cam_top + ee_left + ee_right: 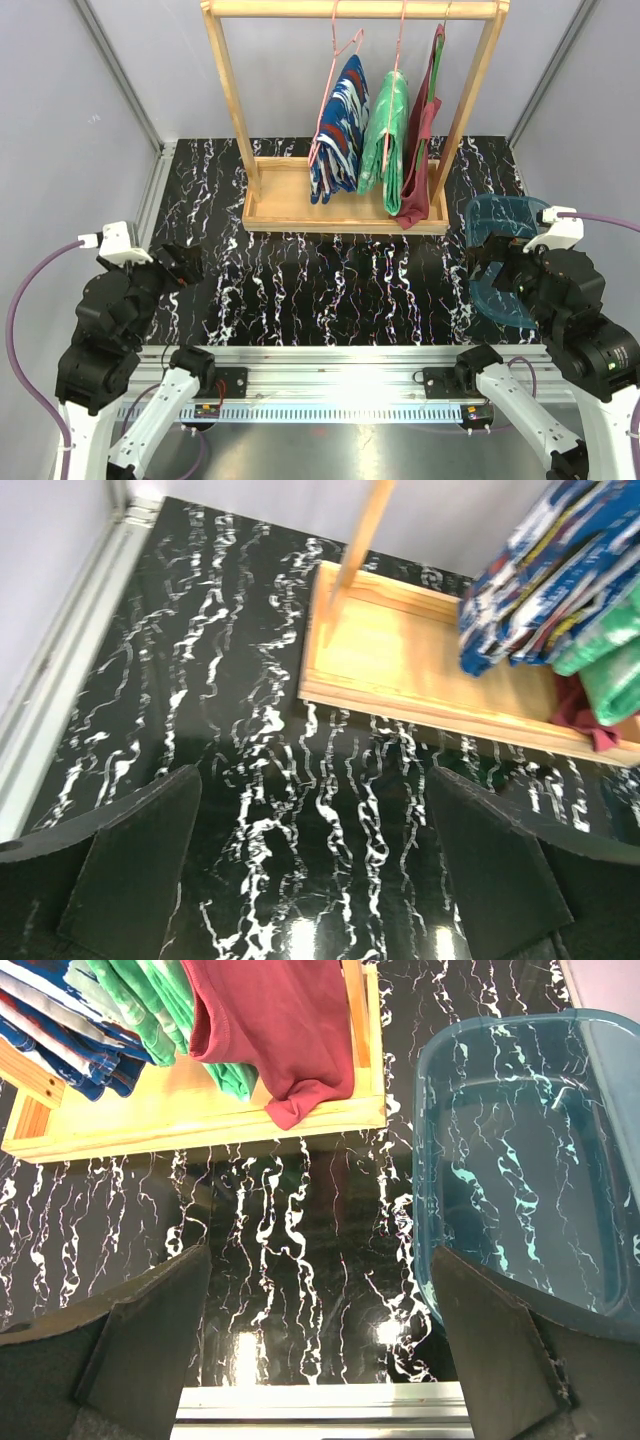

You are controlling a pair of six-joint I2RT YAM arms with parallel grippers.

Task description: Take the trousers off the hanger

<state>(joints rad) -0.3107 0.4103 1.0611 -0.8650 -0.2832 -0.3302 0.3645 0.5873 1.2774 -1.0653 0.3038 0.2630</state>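
My left gripper needs to move up, outward and to the right in the top view onto the pink hanger's bar (321, 117), because that hangs above it and farther outward.
The dark blue trousers (338, 130) with white and red streaks hang folded over a pink hanger (345, 45) on the wooden rack (350, 10). The bright green trousers (388, 130) hang beside them on their right. Both also show in the left wrist view, blue (530, 590) and green (610, 650), and in the right wrist view, blue (50, 1030) and green (140, 1005). My left gripper (315, 880) is open and empty, high over the table at near left. My right gripper (320, 1350) is open and empty at near right.
A maroon sleeveless top (425, 150) hangs at the rack's right end, its hem on the wooden base tray (290, 205). A clear blue bin (500, 250) stands at the right, close to my right gripper. Grey walls enclose the black marbled table (330, 290).
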